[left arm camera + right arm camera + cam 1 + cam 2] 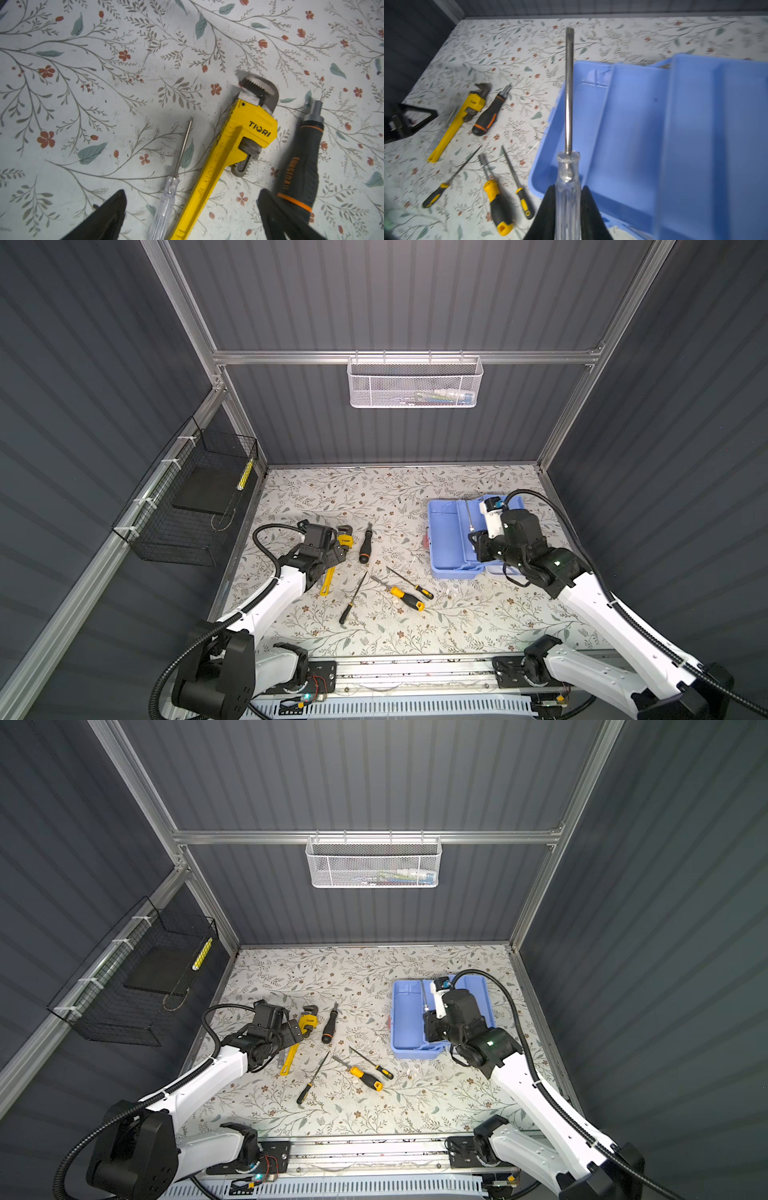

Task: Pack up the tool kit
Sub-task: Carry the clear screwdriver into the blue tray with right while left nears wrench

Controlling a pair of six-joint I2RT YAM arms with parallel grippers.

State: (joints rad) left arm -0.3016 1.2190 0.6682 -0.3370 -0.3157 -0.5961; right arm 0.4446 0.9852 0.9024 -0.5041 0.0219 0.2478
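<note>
My right gripper next needs to move across to the tray's empty section farthest from the loose tools, lower the clear-handled screwdriver inside and release it.
The tool kit's light blue base and tray (449, 539) (409, 1019) (654, 124) lie open at the right of the floral table. Above the tray my right gripper (568, 191) (476, 540) is shut on a clear-handled screwdriver (568, 176), its steel shaft pointing away over the tray. My left gripper (192, 193) (338, 551) is open, just above the table, straddling the yellow pipe wrench (239, 141) (345, 540) and a second clear-handled screwdriver (166, 203). A black and orange screwdriver (299, 166) (365, 545) lies just outside one finger.
Three black and yellow screwdrivers (405, 597) (353, 599) (413, 584) lie loose mid-table. A white mesh basket (415, 381) hangs on the back wall. A black wire basket (187, 497) hangs on the left wall. Dark panel walls enclose the table.
</note>
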